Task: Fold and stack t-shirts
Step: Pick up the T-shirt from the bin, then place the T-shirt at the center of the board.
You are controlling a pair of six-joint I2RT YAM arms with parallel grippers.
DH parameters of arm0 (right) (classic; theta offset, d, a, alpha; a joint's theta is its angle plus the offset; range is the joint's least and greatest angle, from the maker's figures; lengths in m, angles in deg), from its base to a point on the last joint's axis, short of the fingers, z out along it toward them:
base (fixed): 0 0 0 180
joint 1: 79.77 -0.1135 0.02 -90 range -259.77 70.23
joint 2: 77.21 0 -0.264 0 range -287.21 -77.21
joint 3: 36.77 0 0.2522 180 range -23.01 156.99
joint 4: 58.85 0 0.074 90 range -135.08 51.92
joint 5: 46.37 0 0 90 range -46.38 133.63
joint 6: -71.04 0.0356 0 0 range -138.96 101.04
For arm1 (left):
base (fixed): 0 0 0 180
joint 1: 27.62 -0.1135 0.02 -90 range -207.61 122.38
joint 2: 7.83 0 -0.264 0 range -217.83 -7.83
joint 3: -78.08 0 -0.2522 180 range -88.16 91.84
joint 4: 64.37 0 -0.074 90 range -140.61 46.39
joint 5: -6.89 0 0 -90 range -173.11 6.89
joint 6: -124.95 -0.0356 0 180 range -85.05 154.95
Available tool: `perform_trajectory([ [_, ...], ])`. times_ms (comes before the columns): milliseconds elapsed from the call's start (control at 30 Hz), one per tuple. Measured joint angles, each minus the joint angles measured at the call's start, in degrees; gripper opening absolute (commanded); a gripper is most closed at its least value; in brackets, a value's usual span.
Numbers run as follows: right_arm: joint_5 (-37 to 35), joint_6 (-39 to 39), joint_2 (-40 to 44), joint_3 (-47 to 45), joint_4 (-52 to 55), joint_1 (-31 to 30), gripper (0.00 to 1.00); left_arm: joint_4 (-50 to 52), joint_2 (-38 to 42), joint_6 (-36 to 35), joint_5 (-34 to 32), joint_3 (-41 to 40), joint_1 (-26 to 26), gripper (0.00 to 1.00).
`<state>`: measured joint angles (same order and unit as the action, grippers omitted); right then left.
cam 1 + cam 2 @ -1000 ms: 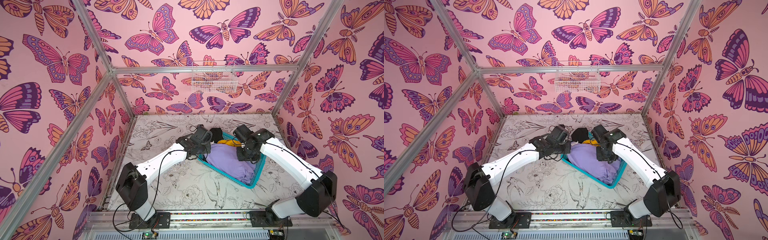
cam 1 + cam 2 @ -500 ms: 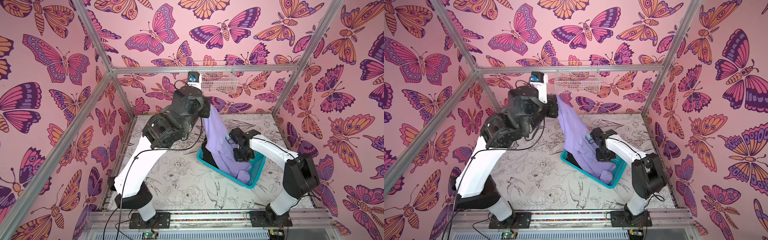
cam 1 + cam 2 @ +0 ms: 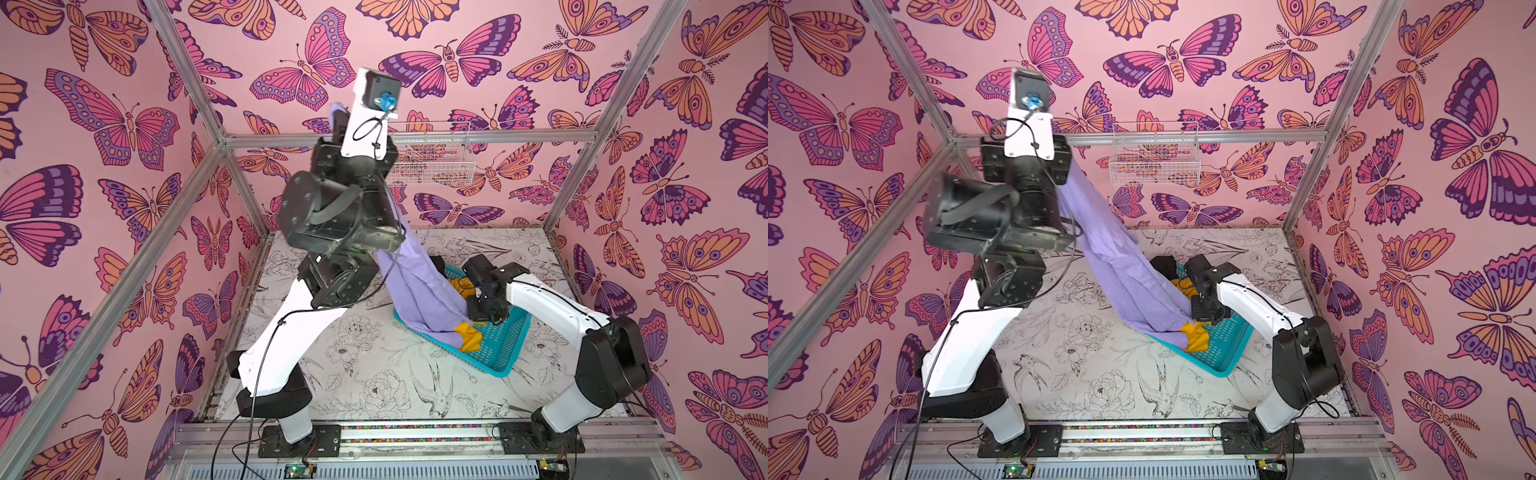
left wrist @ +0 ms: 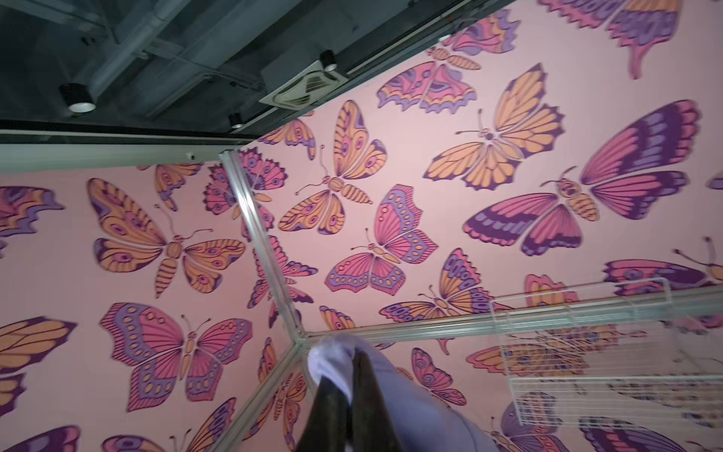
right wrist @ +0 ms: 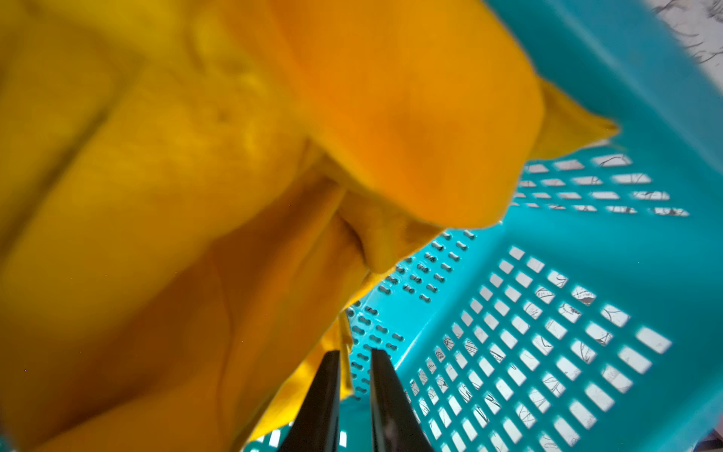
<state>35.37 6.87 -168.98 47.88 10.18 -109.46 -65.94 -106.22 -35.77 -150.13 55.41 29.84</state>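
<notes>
My left gripper should go down and release the lavender shirt's bunched edge next, on the shirt-free tabletop beside the teal basket.
My left gripper point(image 4: 354, 356) is raised high above the table and is shut on a bunched edge of the lavender t-shirt point(image 3: 419, 286) point(image 3: 1121, 270). The shirt hangs in a long slant, and its lower end is still in the teal basket point(image 3: 505, 345) point(image 3: 1225, 353). The mustard-yellow t-shirt point(image 3: 469, 338) point(image 3: 1196, 336) point(image 5: 195, 195) lies in the basket, partly under the lavender one. A black t-shirt point(image 3: 1163, 266) shows at the basket's far corner. My right gripper point(image 5: 355, 354) point(image 3: 1204, 320) is low inside the basket. Its jaws are slightly open, and a yellow cloth edge hangs beside one finger.
A white wire basket point(image 3: 432, 162) point(image 4: 587, 352) hangs on the back wall's rail, well behind my raised left wrist. Aluminium frame posts stand at the corners. The flower-printed table point(image 3: 374, 374) runs left and in front of the teal basket. Butterfly-patterned walls close in three sides.
My left arm has swung up from the basket and pulled the lavender shirt high. This has uncovered yellow cloth. My right gripper stayed in the basket, and its jaws narrowed but are still slightly open.
</notes>
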Motion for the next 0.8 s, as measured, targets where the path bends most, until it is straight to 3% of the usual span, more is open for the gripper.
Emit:
perform_trajectory([
  [167, 0.44, -0.42, 0.74, -0.48, -0.09, 0.00, 0.19, -11.61, 4.57, -10.27, -6.14, -7.43, -9.16, 0.02],
  [267, 0.39, -0.79, 0.26, -0.04, 0.31, 0.00, 0.19, -16.04, 10.80, -10.38, -11.08, -22.40, -12.92, 0.02],
  [400, -0.07, -1.73, -2.19, 4.55, 1.99, 0.00, 0.18, -12.44, 19.23, 0.96, -17.77, -46.45, -12.17, 0.00],
  [500, -0.55, -2.47, -3.61, 9.68, 3.04, 0.00, 0.18, -20.35, 20.90, 1.90, -21.03, -63.10, -6.45, 0.00],
  [533, -0.70, -2.82, -4.00, 11.43, 3.45, 0.00, 0.19, -22.29, 20.28, 1.95, -21.53, -65.85, -4.28, 0.10],
  [667, -1.25, -3.93, -6.19, 18.16, 4.72, 0.00, 0.33, -29.40, 14.99, 2.71, -21.84, -70.66, 5.66, 0.71],
  [800, -1.14, -4.48, -7.28, 20.35, 5.01, 0.00, 0.40, -45.40, 10.62, -4.28, -21.84, -70.58, 7.63, 0.90],
])
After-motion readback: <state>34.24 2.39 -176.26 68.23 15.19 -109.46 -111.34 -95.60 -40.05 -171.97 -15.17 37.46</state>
